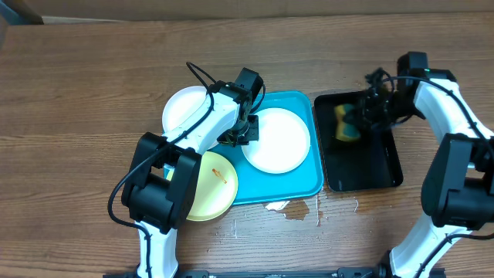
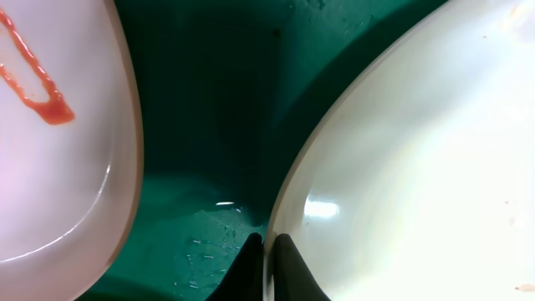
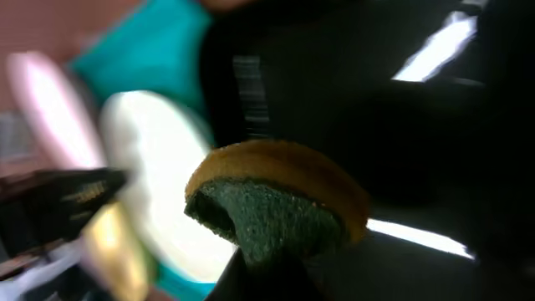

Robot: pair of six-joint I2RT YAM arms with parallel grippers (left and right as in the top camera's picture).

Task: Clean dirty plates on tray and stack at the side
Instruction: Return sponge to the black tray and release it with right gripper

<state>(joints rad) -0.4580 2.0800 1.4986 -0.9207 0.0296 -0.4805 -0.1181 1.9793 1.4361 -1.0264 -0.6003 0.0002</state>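
To get the sponge toward the middle of the black tray, my right gripper will lower it and move slightly back first.
The turquoise tray lies mid-table with a white plate on it. My left gripper is shut on that plate's left rim. In the left wrist view the fingertips pinch the rim of the white plate over the wet tray floor. A second white plate lies at the tray's back left. A pale yellow plate with an orange smear sits at the front left. The smeared plate shows at the left of the left wrist view. My right gripper is shut on a yellow-green sponge.
A narrow black tray lies right of the turquoise one, under the sponge. Water spots and a small white scrap lie on the wooden table at the turquoise tray's front edge.
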